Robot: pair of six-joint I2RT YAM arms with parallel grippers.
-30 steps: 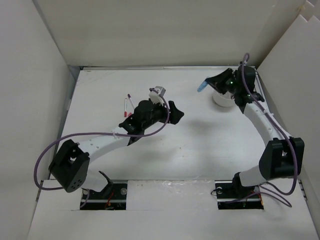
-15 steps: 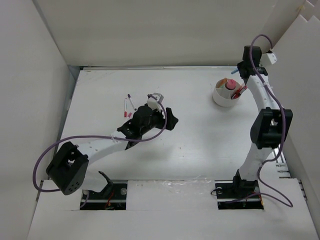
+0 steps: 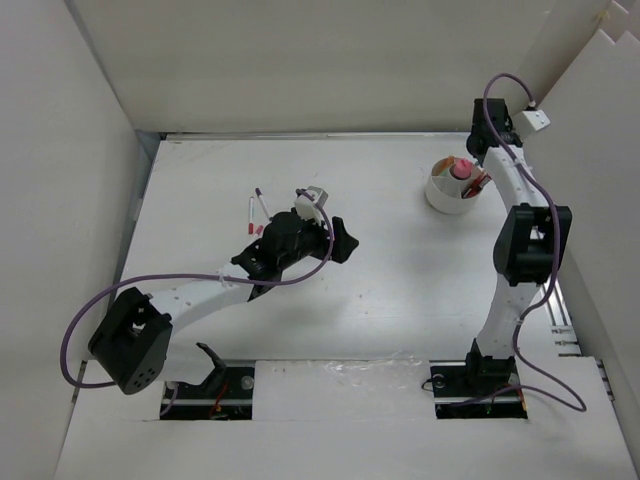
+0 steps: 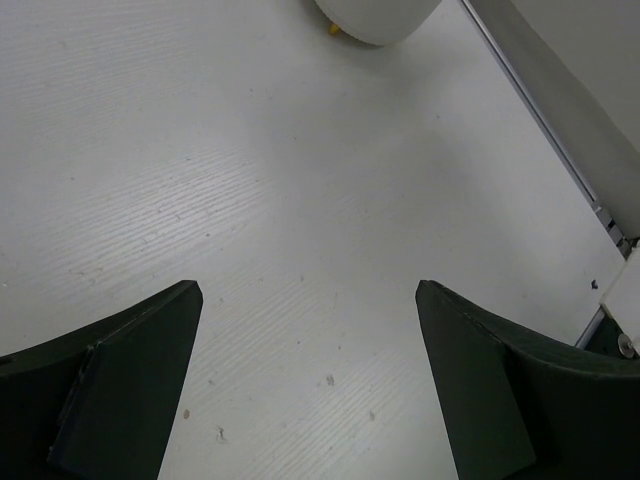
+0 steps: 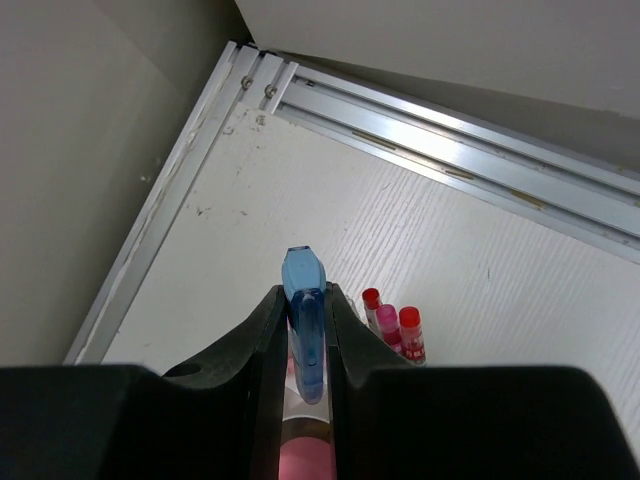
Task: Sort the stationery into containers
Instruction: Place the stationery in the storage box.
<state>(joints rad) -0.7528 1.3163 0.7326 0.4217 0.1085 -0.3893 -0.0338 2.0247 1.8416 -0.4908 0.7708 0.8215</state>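
The cup's pocket beside the pink piece is to the left in the top view, so the right gripper next needs to move that way and let go of the blue marker [image 5: 304,335].
The round white cup [image 3: 447,190] stands at the back right with a pink piece and red markers in it. My right gripper [image 5: 305,296] hangs just above the cup and is shut on a blue marker [image 5: 304,335]. Red and pink markers [image 5: 391,328] stand in the cup beside my right fingers. Two thin white and red pens [image 3: 256,207] lie on the table at the left. My left gripper [image 3: 343,240] hovers to the right of them, open and empty [image 4: 310,292], over bare table. The cup's side [image 4: 378,18] shows at the top of the left wrist view.
White walls close in the table on the left, back and right. An aluminium rail [image 5: 450,140] runs along the back edge near the cup. The right arm [image 3: 525,245] stands tall along the right wall.
My right arm has swung from left of the cup up to the back right corner, and its gripper now points down over the cup, still holding the blue marker. The left arm barely shifted.
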